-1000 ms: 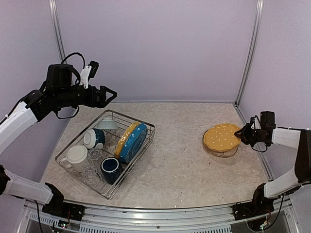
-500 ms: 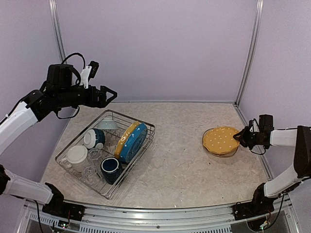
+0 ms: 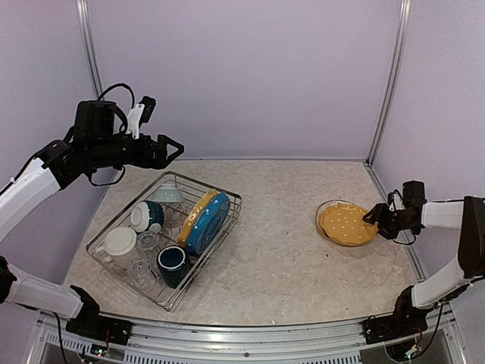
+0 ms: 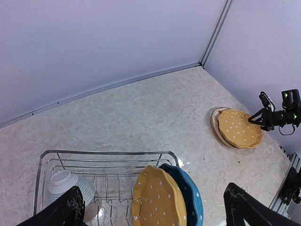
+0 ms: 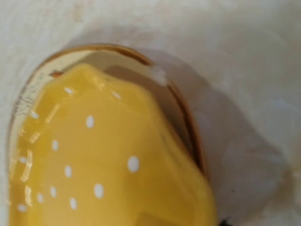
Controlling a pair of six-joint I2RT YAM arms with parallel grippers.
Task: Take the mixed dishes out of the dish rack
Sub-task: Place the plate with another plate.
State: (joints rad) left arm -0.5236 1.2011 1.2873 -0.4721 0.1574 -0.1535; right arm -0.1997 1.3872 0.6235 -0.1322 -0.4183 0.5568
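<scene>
My left gripper moves down toward the right in the top view next and closes on its exposed upper rim (image 3: 207, 196) (image 4: 176, 194), since the yellow dotted plate stands upright.
The dish rack (image 3: 204, 184) stands at the left and holds an upright yellow dotted plate (image 3: 194, 216), a blue dotted plate (image 3: 209, 224), a navy mug (image 3: 173, 264), a cream mug (image 3: 120, 243), clear glasses (image 3: 141, 267) and small bowls (image 3: 146, 215). My left gripper (image 3: 171, 148) is open and empty, high above the rack's far end; its view shows the rack (image 4: 103, 152) and both plates (image 4: 160, 200) below. My right gripper (image 3: 373, 218) is opening at the right edge of another yellow dotted plate (image 3: 347, 225), which lies on a cream plate (image 3: 323, 214). Both show in the right wrist view (image 5: 94, 179).
Purple walls close the back and both sides, with metal posts (image 3: 390, 76) in the corners. The table's right edge (image 3: 413, 258) runs close to the stacked plates. Marbled tabletop (image 3: 280, 227) lies between the rack and the stack.
My right gripper has lowered the yellow dotted plate from a tilt to lying nearly flat on the cream plate. The left arm has barely moved.
</scene>
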